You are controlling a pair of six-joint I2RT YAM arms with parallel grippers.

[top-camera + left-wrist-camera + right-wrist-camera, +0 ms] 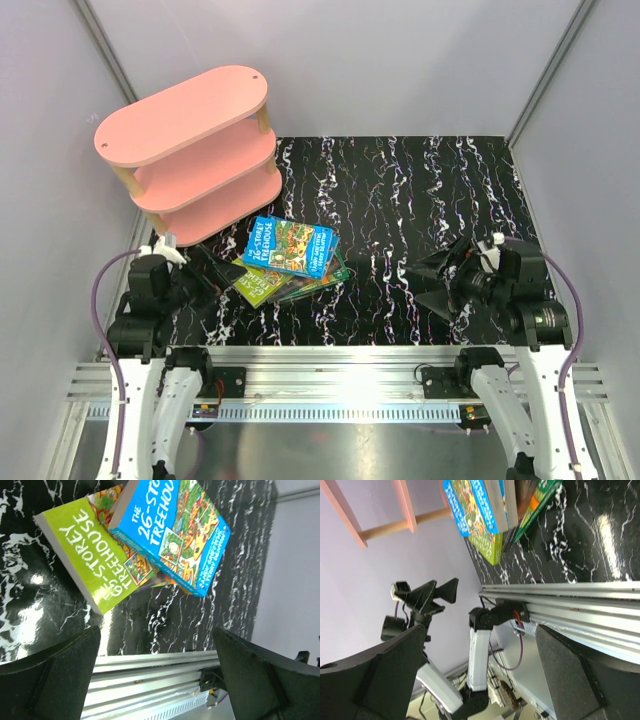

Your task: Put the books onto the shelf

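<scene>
The blue treehouse book is on top, so next I will move my left gripper outward and over the lime-green book, onto the blue book's short edge (248,251) (117,516) beside the title.
The books (290,258) lie in a loose stack on the black marbled table, left of centre. A bright blue one (290,245) (172,535) is on top, and a lime-green one (262,283) (85,560) sticks out beneath it. The pink three-tier shelf (190,150) (385,515) stands at the back left, just behind the stack. My left gripper (222,275) (157,675) is open and empty, raised well above the table to the left of the books. Right of centre, my right gripper (420,285) (480,675) is open and empty, apart from the books (480,505) and pointing left toward them.
An aluminium rail (330,365) runs along the table's near edge, carrying both arm bases. Pale walls close in the left, back and right sides. The marbled tabletop (430,190) stretches behind and to the right of the stack.
</scene>
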